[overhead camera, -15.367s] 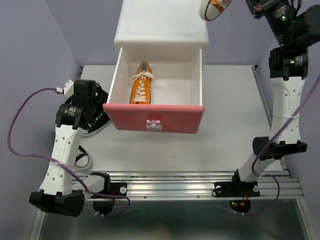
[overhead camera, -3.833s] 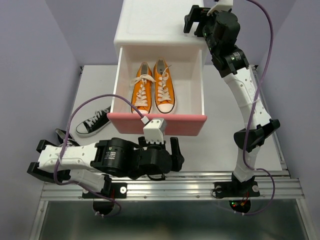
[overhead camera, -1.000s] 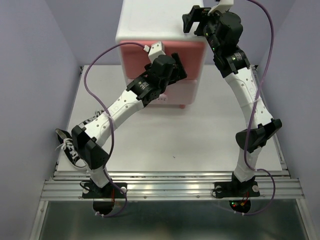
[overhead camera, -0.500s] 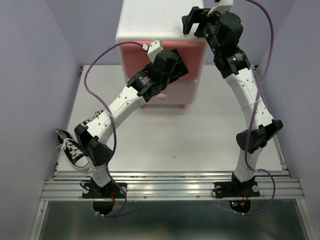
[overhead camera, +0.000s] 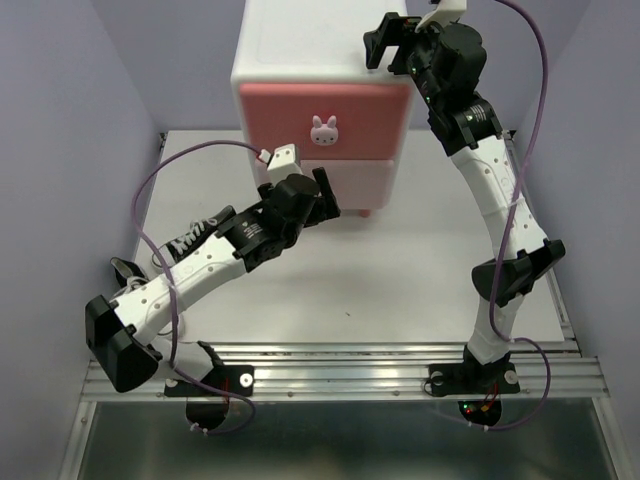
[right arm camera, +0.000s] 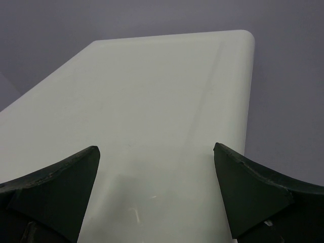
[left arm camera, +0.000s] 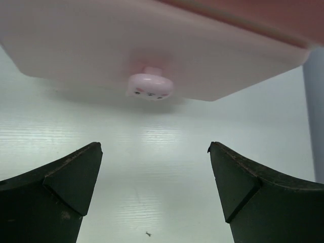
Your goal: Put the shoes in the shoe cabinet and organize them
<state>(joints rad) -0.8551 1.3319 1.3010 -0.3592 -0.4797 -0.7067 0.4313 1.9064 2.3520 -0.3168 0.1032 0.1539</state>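
Observation:
The left gripper moves down and outward next, turning square to the front of the drawer, to straddle the lower drawer's knob.
The shoe cabinet [overhead camera: 322,50] stands at the back of the table, both drawers shut. Its darker pink upper drawer [overhead camera: 360,115] carries a bunny knob [overhead camera: 323,130]. My left gripper [overhead camera: 328,197] is open and empty just in front of the pale lower drawer [overhead camera: 365,182]. In the left wrist view the lower drawer's bunny knob [left arm camera: 150,87] sits a little beyond my left gripper [left arm camera: 153,148]. My right gripper [overhead camera: 378,40] hovers open over the cabinet's white top [right arm camera: 152,101], nothing between its fingers [right arm camera: 61,187]. A black shoe [overhead camera: 193,238] lies on the table at the left, partly behind my left arm.
The heel of another black shoe [overhead camera: 122,268] shows near the table's left edge beside my left arm's elbow. The white table [overhead camera: 420,270] ends at a metal rail [overhead camera: 340,365] at the front. Purple walls close in both sides.
My left gripper has drawn back from the upper drawer front and dropped to the lower drawer, so the upper bunny knob now shows. The right arm has come down over the cabinet's top and is now still.

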